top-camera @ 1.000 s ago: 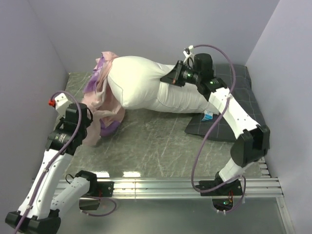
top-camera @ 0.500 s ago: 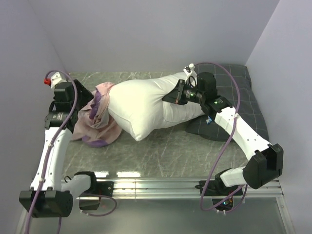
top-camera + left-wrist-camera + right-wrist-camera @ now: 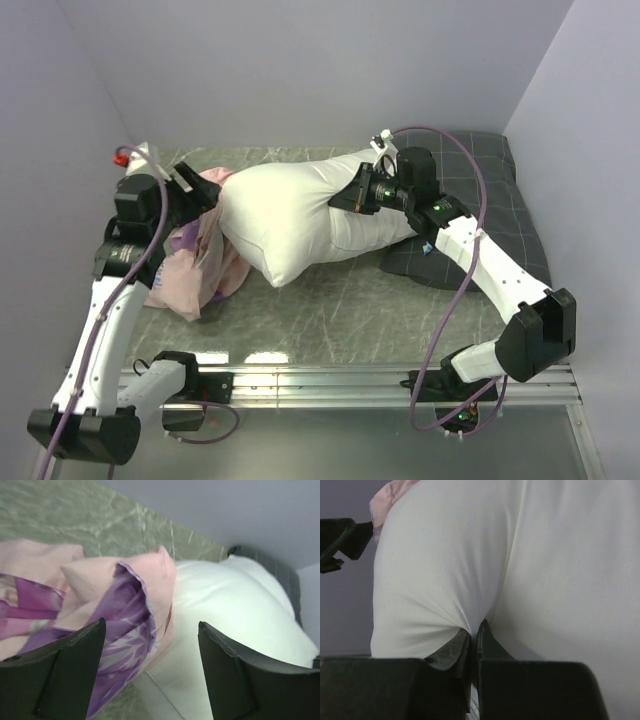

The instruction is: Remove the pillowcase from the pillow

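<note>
Left of my right gripper in the top view lies the pillowcase [image 3: 195,262], so next I carry the white pillow there off the grey pillow, lower it and release it.
The plump white pillow [image 3: 290,215] lies across the middle of the table, its right end resting on a grey pillow. My right gripper [image 3: 345,200] is shut on a pinch of the white pillow's fabric [image 3: 470,555], the jaws [image 3: 474,627] pressed together on it. The pillowcase [image 3: 195,262], pale pink inside and purple-printed outside, lies crumpled on the table at the pillow's left end, with a fold [image 3: 115,600] against that end. My left gripper [image 3: 205,195] hovers open just above this fold [image 3: 151,625], with nothing between its fingers.
A dark grey checked pillow [image 3: 500,190] fills the back right corner under the white pillow's right end. Lilac walls [image 3: 60,130] close in the left, back and right. The green marbled tabletop [image 3: 350,300] shows in front of the pillows.
My left gripper has opened and let go of the pillowcase, which has dropped in a heap on the table. The right arm has swung the pillow toward the front.
</note>
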Robot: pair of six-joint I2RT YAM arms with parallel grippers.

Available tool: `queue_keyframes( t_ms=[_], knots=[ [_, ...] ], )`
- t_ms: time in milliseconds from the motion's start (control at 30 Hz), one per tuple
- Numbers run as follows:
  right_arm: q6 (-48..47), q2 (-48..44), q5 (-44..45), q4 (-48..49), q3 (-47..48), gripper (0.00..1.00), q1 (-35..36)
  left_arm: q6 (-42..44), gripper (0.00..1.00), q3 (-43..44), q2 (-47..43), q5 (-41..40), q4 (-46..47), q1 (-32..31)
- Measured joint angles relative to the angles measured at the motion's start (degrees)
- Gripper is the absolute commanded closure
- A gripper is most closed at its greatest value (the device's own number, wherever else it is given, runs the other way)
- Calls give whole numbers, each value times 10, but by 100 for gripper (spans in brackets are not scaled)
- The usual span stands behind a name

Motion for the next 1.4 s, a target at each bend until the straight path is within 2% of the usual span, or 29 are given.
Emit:
queue_keyframes(
  t_ms=[33, 133, 167, 267, 400, 600, 633, 733, 767, 833, 867, 967, 1200, 1400],
  knots=[
    [-1, 0, 3, 0, 0, 100, 2, 0, 23, -3, 12, 1, 4, -9],
    [-2, 0, 9, -2, 1, 100, 4, -4, 41, -12, 47, 0, 7, -22],
    [-3, 0, 10, -3, 1, 100, 5, -5, 59, -12, 56, -7, 7, -23],
    [-6, 0, 14, -5, 1, 100, 7, -12, 87, -7, 82, -48, 4, -20],
    [-14, -3, 23, -12, 1, 100, 9, -14, 98, 31, 107, -97, -13, 20],
    [-23, -33, 33, -25, 0, 100, 5, -14, 99, 63, 120, -142, -13, 105],
    [-23, -37, 34, -26, 0, 100, 4, -14, 98, 61, 123, -141, -12, 111],
    [-22, -50, 36, -26, 1, 100, -1, -16, 85, 33, 124, -127, 3, 115],
    [-22, -51, 37, -27, 3, 100, -2, -18, 73, 20, 124, -119, 7, 115],
    [-20, -51, 38, -28, 12, 100, -2, -21, 56, -13, 126, -97, 13, 115],
    [-17, -50, 40, -28, 19, 100, -3, -22, 41, -26, 127, -85, 14, 115],
    [-7, -45, 47, -24, 40, 100, -4, -27, 23, -60, 125, -55, 14, 115],
    [23, 43, 74, 21, 135, 100, 4, -23, 12, -59, 44, -30, -19, 115],
    [24, 161, 130, 45, 216, 100, 71, -10, 11, 51, -31, -24, -54, 115]
  ],
)
